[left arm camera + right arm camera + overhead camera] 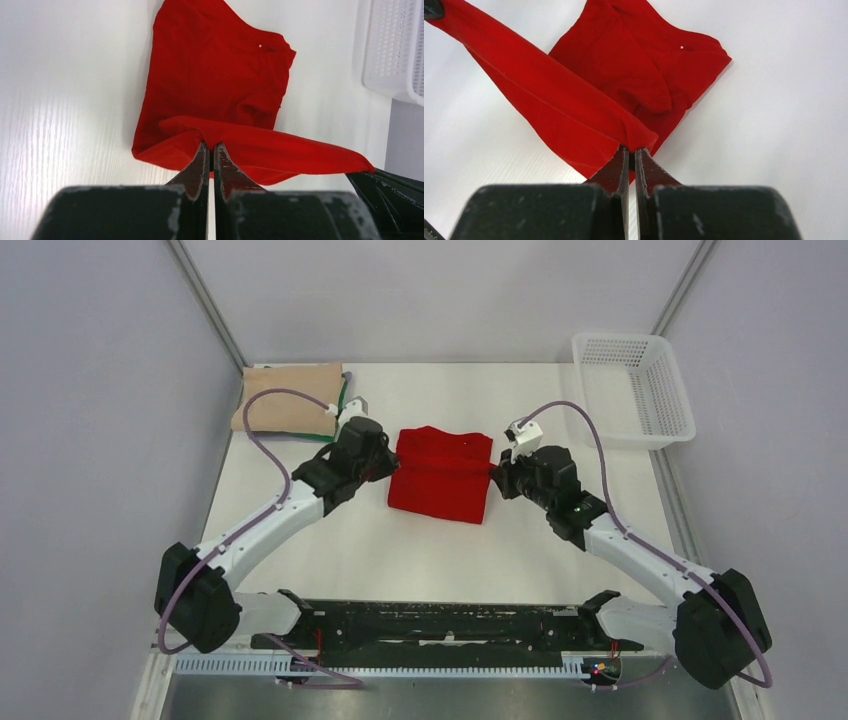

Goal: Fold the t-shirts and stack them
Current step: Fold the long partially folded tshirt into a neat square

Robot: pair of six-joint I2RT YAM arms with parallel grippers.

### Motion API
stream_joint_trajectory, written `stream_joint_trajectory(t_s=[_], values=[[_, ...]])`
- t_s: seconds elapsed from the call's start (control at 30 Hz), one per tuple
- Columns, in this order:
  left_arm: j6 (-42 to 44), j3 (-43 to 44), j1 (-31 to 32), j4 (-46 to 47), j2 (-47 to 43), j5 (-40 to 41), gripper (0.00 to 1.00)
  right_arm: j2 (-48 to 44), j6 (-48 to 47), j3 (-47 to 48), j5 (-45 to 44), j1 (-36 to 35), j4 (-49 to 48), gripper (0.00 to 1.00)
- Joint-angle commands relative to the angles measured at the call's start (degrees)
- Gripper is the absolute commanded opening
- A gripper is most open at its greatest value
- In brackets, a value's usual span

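The red t-shirt's far end (413, 438) (182, 14) is uncovered, so my left gripper will go outward and down to let go of the lifted piece of cloth there.
The red t-shirt (440, 472) lies partly folded in the middle of the table. My left gripper (392, 466) is shut on its left edge, and my right gripper (494, 474) is shut on its right edge. Between them a band of red cloth is lifted off the table and stretched taut above the rest of the shirt. The left wrist view shows my left gripper (211, 146) pinching the red t-shirt (215, 75). The right wrist view shows my right gripper (631, 150) pinching the red t-shirt (634, 65). A folded beige t-shirt (288, 400) lies at the back left on a dark green t-shirt (341, 403), of which only an edge shows.
A white plastic mesh basket (634, 388) stands at the back right corner; it also shows in the left wrist view (392, 50). A black rail (440, 625) runs along the near edge between the arm bases. Grey walls close in the table.
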State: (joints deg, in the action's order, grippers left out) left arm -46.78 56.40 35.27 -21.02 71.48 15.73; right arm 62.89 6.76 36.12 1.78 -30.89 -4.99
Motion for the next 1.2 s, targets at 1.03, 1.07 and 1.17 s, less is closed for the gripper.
stream_joint_trajectory(t_s=[1.03,1.07,1.17], values=[[11.1,35.7,-11.8,1.0,41.1,-7.5,1.0,42.7,1.2,27.1,11.0,16.1,-11.9,0.84],[11.5,35.4,-11.9,1.5,40.4,-9.0,1.0,42.0,0.9,27.1,11.6,16.1,-11.4,0.98],[12.4,33.6,-11.8,3.8,39.0,-14.8,1.0,38.4,1.0,24.0,11.8,16.1,-11.8,0.98]])
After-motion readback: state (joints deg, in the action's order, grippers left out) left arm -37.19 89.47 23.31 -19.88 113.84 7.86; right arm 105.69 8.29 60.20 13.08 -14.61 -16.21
